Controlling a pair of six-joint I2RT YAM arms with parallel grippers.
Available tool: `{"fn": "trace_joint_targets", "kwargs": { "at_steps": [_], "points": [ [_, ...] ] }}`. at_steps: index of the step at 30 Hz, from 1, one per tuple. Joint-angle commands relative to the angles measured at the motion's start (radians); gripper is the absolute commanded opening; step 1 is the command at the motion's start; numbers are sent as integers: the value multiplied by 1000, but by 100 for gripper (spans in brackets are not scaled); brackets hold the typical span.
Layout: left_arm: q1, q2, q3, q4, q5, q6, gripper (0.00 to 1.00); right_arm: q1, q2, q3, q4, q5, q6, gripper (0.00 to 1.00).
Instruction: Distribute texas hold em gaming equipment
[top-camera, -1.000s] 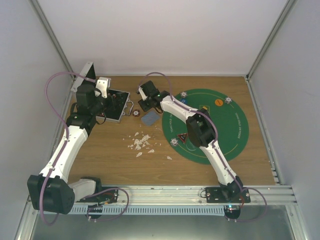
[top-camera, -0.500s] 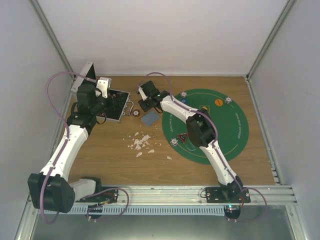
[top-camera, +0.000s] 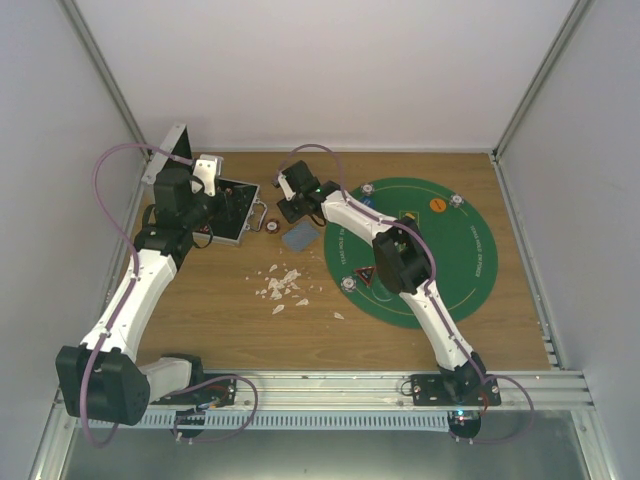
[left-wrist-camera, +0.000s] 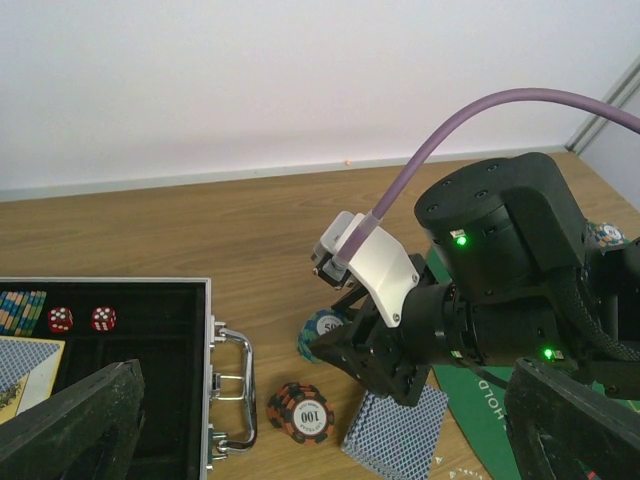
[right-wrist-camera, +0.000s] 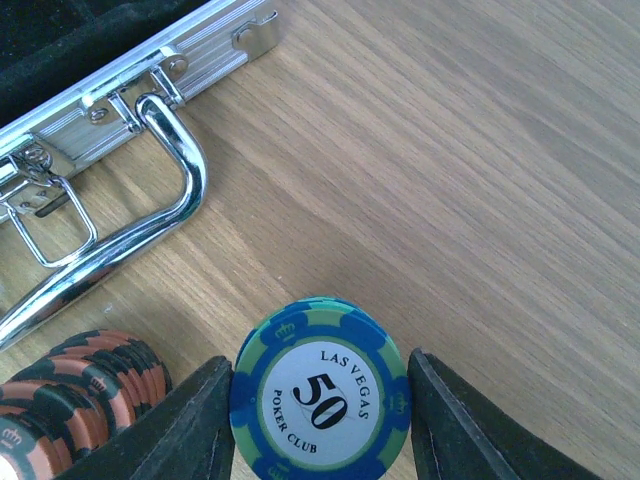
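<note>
Next, my right gripper carries its blue-green chip up, to the right in the top view and down to the mat's far edge, then releases it, as chips lie there.
A blue-green poker chip stack (right-wrist-camera: 320, 398) marked 50 rests on the wood, and my right gripper (right-wrist-camera: 322, 418) is shut on it, with a finger (right-wrist-camera: 190, 430) against each side. Left of it sits an orange-black chip stack (left-wrist-camera: 300, 412) marked 100. A deck of blue-backed cards (left-wrist-camera: 395, 435) lies under the right arm. My left gripper (left-wrist-camera: 325, 378) hangs open above the case handle (left-wrist-camera: 235, 385), holding nothing. On the green mat (top-camera: 450, 270) lie small chip piles (top-camera: 457, 201), an orange button (top-camera: 437, 204) and a red-black triangular token (top-camera: 368, 275).
The open aluminium case (left-wrist-camera: 208, 300) holds dice (left-wrist-camera: 60, 319), more chips and cards at its left. White crumbled scraps (top-camera: 280, 285) are strewn on the wood in front of the deck. White walls close in the table on three sides.
</note>
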Motion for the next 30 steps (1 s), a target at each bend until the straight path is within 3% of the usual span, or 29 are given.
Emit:
{"fn": "trace_joint_targets", "kwargs": {
  "at_steps": [1,11,30],
  "points": [
    [-6,5,8,34,8,-3,98,-9,27,29,-10,-9,-14,47],
    [-6,5,8,34,7,-3,98,-10,14,30,5,-76,-6,38],
    [-6,5,5,36,-1,-1,98,-36,-164,-48,37,-47,-5,37]
  ]
}}
